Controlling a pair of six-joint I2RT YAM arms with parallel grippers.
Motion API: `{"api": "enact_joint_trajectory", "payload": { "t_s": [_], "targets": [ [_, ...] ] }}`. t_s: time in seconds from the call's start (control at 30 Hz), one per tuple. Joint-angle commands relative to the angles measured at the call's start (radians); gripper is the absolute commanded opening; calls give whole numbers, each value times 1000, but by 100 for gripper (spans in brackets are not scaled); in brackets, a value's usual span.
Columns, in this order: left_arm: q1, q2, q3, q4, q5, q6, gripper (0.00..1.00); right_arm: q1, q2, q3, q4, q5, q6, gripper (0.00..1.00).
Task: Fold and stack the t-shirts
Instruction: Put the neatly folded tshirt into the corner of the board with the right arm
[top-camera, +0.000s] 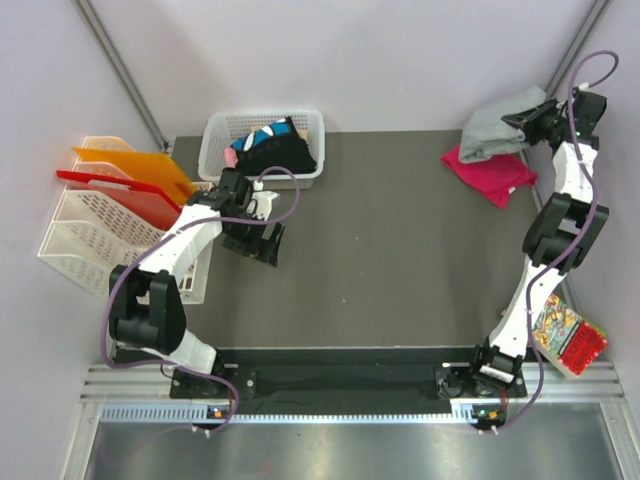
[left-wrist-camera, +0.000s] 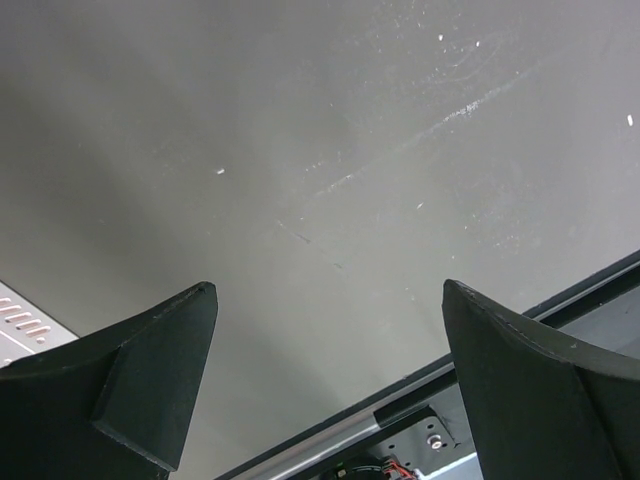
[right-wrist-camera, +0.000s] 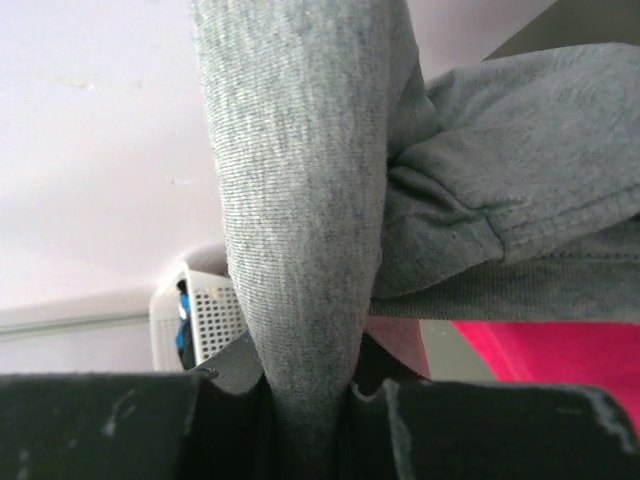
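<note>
The right gripper brings the light grey t-shirt down and slightly back over the magenta-pink t-shirt (top-camera: 492, 171) next, then lets go of the grey cloth on top.
My right gripper (top-camera: 522, 120) is shut on the light grey t-shirt (top-camera: 492, 126), held bunched above the table's far right corner; the cloth passes between its fingers in the right wrist view (right-wrist-camera: 300, 250). The magenta-pink t-shirt (top-camera: 492, 171) lies crumpled on the table just below it and shows in the right wrist view (right-wrist-camera: 560, 355). Black t-shirts with blue-white patches (top-camera: 272, 148) fill the white basket (top-camera: 222, 130) at the far left. My left gripper (top-camera: 262, 247) is open and empty over bare table (left-wrist-camera: 330, 180), just in front of the basket.
White racks (top-camera: 85, 235) holding orange and red boards (top-camera: 135, 175) stand on the table at its left edge. A red patterned snack packet (top-camera: 570, 335) lies at the right by the right arm. The basket shows small in the right wrist view (right-wrist-camera: 195, 315).
</note>
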Motion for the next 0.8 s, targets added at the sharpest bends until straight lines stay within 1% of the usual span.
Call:
{"api": "enact_joint_trajectory", "payload": {
  "t_s": [0.0, 0.17, 0.23, 0.27, 0.3, 0.33, 0.4, 0.43, 0.47, 0.5, 0.53, 0.57, 0.6, 0.63, 0.67, 0.7, 0.73, 0.77],
  "targets": [
    [7, -25, 33, -14, 1, -8, 99, 7, 4, -18, -69, 53, -55, 0],
    [7, -16, 53, -18, 21, -13, 99, 15, -45, -179, -72, 86, -112, 0],
    [7, -14, 47, -17, 29, -14, 99, 17, -49, -195, -95, 92, -118, 0],
    [7, -14, 45, -17, 32, -16, 99, 18, -50, -196, -112, 117, -136, 3],
    [7, -13, 45, -17, 33, -16, 99, 18, -52, -193, -130, 135, -147, 9],
    [7, -14, 47, -18, 36, -16, 99, 21, -62, -189, -168, 154, -158, 22],
    [7, -16, 53, -23, 36, -13, 99, 36, -79, -161, -227, 255, -198, 42],
    [7, -16, 59, -25, 35, -13, 99, 44, -100, -149, -289, 304, -211, 59],
    [7, -16, 64, -29, 33, -11, 99, 68, -113, -121, -320, 415, -234, 65],
    [7, -16, 68, -34, 38, -13, 99, 84, -122, -95, -360, 483, -247, 69],
    [7, -17, 76, -38, 39, -11, 99, 101, -131, -65, -447, 551, -259, 76],
    [7, -17, 79, -47, 44, -11, 99, 139, -128, 27, -504, 724, -273, 78],
    [7, -22, 82, -49, 45, -11, 99, 157, -124, 73, -550, 802, -282, 81],
    [7, -27, 84, -54, 48, -10, 99, 176, -118, 113, -616, 867, -287, 87],
    [7, -37, 82, -57, 50, -10, 99, 200, -118, 180, -642, 957, -290, 90],
    [7, -40, 82, -61, 47, -5, 99, 210, -119, 202, -661, 990, -290, 93],
    [7, -48, 76, -64, 45, 0, 99, 217, -128, 221, -699, 1054, -278, 99],
    [7, -59, 74, -67, 47, 3, 99, 231, -139, 236, -715, 1082, -273, 100]
  ]
}}
